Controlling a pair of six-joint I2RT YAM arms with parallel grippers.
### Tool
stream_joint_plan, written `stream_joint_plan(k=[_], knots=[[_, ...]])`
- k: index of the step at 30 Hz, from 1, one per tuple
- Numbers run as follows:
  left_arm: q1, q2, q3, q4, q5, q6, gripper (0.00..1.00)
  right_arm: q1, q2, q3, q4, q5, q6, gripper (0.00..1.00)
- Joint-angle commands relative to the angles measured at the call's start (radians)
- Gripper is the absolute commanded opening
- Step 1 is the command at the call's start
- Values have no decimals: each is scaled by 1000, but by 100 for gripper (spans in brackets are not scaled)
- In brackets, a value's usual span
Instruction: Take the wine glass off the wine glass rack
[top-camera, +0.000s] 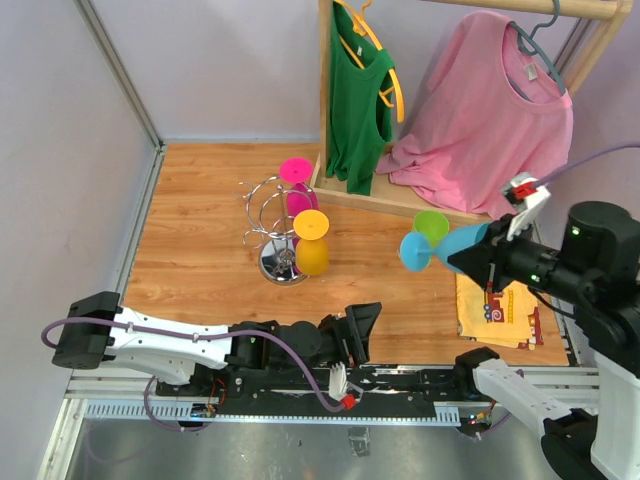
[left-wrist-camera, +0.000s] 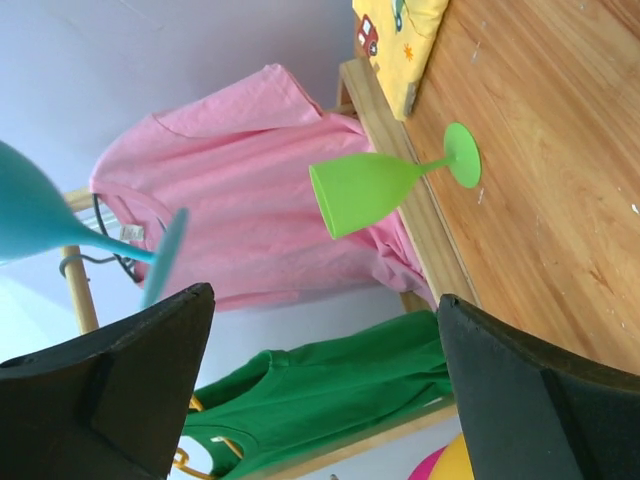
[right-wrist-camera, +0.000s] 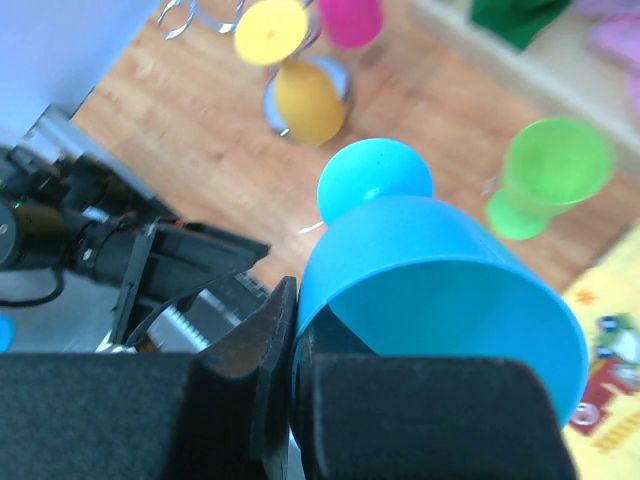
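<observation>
My right gripper swings toward the rack next and turns the blue glass (top-camera: 440, 248) upright. It then lowers it between the yellow and green glasses and releases, since that spot is bare.
The silver wire wine glass rack (top-camera: 268, 215) stands on the wooden floor left of centre, with a pink glass (top-camera: 299, 190) and a yellow glass (top-camera: 311, 245) hanging on it; both show in the right wrist view, the yellow glass (right-wrist-camera: 300, 90) at top. My right gripper (top-camera: 468, 258) is shut on the rim of a blue wine glass (top-camera: 440, 248), held in the air on its side, right of the rack; the right wrist view shows the fingers (right-wrist-camera: 270, 340) pinching the blue glass's (right-wrist-camera: 430, 270) wall. A green glass (top-camera: 431, 227) stands upright on the floor. My left gripper (top-camera: 362, 330) is open and empty at the near edge.
A wooden clothes rack (top-camera: 330, 110) at the back holds a green top (top-camera: 358, 100) and a pink T-shirt (top-camera: 480, 120). A yellow printed cloth (top-camera: 505, 310) lies on the floor at the right. Purple walls close the left and back.
</observation>
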Motion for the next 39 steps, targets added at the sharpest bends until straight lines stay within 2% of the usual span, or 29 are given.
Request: stream_joint_plan(k=[1,5,8,14,18,21,24,26,28,29,34,39], knots=[[-7,-8,35,39,4,42,99,21,29,132,-64,264,-62,1],[-15,94,230,127,4,34,99,22,41,104,-12,430,-85,1],[-14,222,489,210,-33,0,99,21,31,44,47,498,-87,1],[11,418,993,318,-137,-126,99,21,13,-38,108,524,-80,1],[93,479,1259,336,-249,-259,99,21,11,-56,122,531,-86,1],[222,456,1362,330,-351,-402,98,20,25,-54,134,525,-91,1],[415,385,1389,258,-422,-566,98,22,59,-47,153,510,-93,1],[560,305,1377,117,-433,-720,98,21,83,-48,178,500,-91,1],[674,216,1290,44,-413,-826,98,21,112,-48,204,478,-86,1],[719,99,1120,55,-396,-840,98,27,156,-45,234,449,-74,1],[785,-63,870,-24,-401,-940,98,152,288,8,270,527,-67,1],[851,-111,772,-158,-388,-1090,98,314,428,101,260,642,-76,1]])
